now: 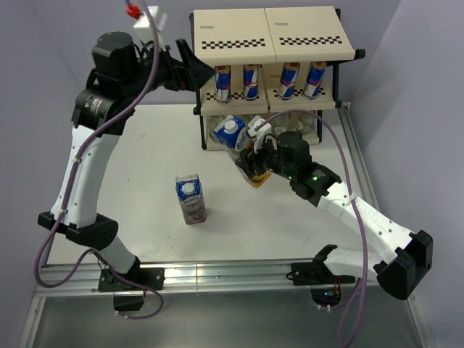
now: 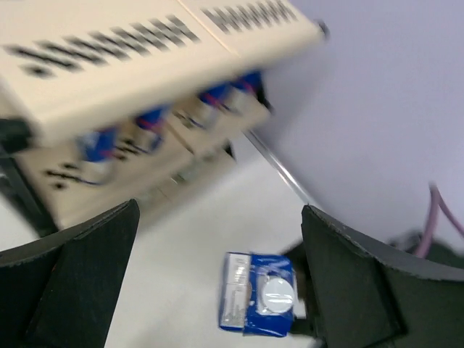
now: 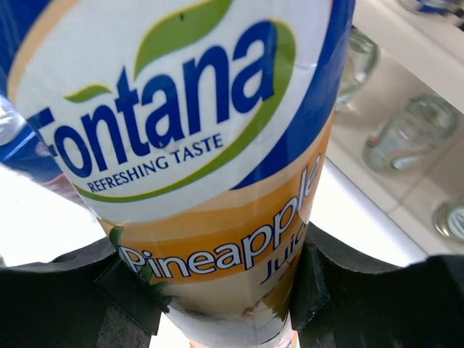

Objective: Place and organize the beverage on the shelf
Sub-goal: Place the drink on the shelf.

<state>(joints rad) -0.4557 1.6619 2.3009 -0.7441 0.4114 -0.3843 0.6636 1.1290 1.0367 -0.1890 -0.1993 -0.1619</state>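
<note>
The right gripper rises next and carries the pineapple carton [image 3: 217, 109] outward to release it on the lilac-wall half of the shelf's top level, since it is empty.
The shelf [image 1: 272, 32] stands at the back of the table. Several blue-and-silver cans [image 1: 251, 81] line its middle tier, and clear bottles [image 3: 409, 134] stand on the bottom tier. My right gripper [image 1: 255, 161] is shut on the lower body of the yellow pineapple juice carton [image 3: 217, 109], which tilts with its white-capped top [image 1: 230, 133] in front of the bottom tier. The purple carton [image 1: 191, 198] stands upright on the table, apart from both grippers. My left gripper [image 1: 196, 69] hovers high by the shelf's left end, open and holding nothing [image 2: 221, 210]. A blue carton top [image 2: 257, 293] shows far below it.
A metal rail [image 1: 359, 167] runs along the table's right side by the lilac wall. The right arm's purple cable [image 1: 341, 156] loops beside the shelf's right post. The left arm's elbow [image 1: 109, 87] rises over the front left of the table.
</note>
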